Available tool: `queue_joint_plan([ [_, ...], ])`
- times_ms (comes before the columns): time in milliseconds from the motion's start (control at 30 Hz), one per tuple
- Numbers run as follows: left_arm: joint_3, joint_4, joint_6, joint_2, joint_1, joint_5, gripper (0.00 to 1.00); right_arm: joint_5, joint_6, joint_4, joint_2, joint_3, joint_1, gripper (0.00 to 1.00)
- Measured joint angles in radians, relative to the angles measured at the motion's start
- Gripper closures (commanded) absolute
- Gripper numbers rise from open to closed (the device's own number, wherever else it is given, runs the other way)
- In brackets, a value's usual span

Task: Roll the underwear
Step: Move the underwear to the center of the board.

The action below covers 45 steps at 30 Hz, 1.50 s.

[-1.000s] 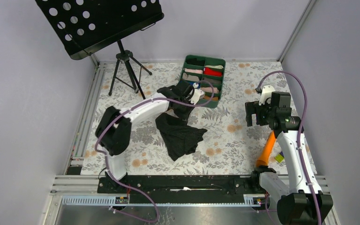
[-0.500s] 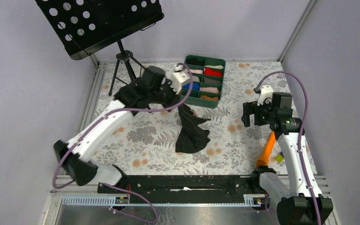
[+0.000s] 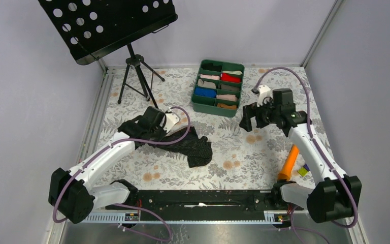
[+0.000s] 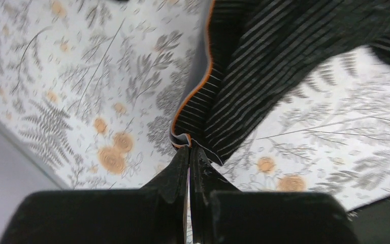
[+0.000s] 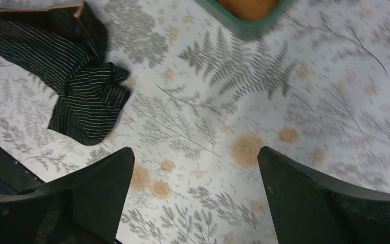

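My right gripper's fingers are well away from the waistband's loose corner [image 3: 191, 128] [image 5: 79, 11], so I will move that gripper to the left in the top view and down onto that corner next.
The underwear [image 3: 195, 148] is black with fine pale stripes and an orange-edged waistband. It lies crumpled on the floral table a little left of centre. My left gripper [image 3: 150, 133] is shut on its waistband edge; in the left wrist view the fingertips [image 4: 189, 152] pinch the orange hem, and the fabric [image 4: 264, 56] stretches away from them. My right gripper [image 3: 250, 118] is open and empty above the table, right of centre. In the right wrist view the underwear [image 5: 76, 91] lies at the upper left, well away from the fingers [image 5: 101, 183].
A green divided tray [image 3: 218, 87] with small cloth rolls stands at the back centre. A black music stand [image 3: 132, 61] stands at the back left. An orange object [image 3: 288, 162] lies near the right arm's base.
My left gripper swung from the tray back down to the left, dragging the underwear leftward onto the table. My right gripper moved forward and left toward the table's middle.
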Motion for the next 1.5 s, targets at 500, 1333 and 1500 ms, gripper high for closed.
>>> queue_joint_plan([
  [500, -0.013, -0.01, -0.148, -0.064, 0.105, -0.219, 0.16, -0.068, -0.005, 0.134, 0.512, 0.322, 0.357, 0.27],
  [1333, 0.085, -0.235, -0.108, 0.198, 0.303, 0.009, 0.32, -0.055, -0.041, 0.151, 0.875, 0.553, 0.542, 0.49],
  [1500, 0.089, -0.244, -0.108, 0.246, 0.334, 0.016, 0.27, -0.029, -0.036, 0.158, 0.876, 0.553, 0.542, 0.83],
])
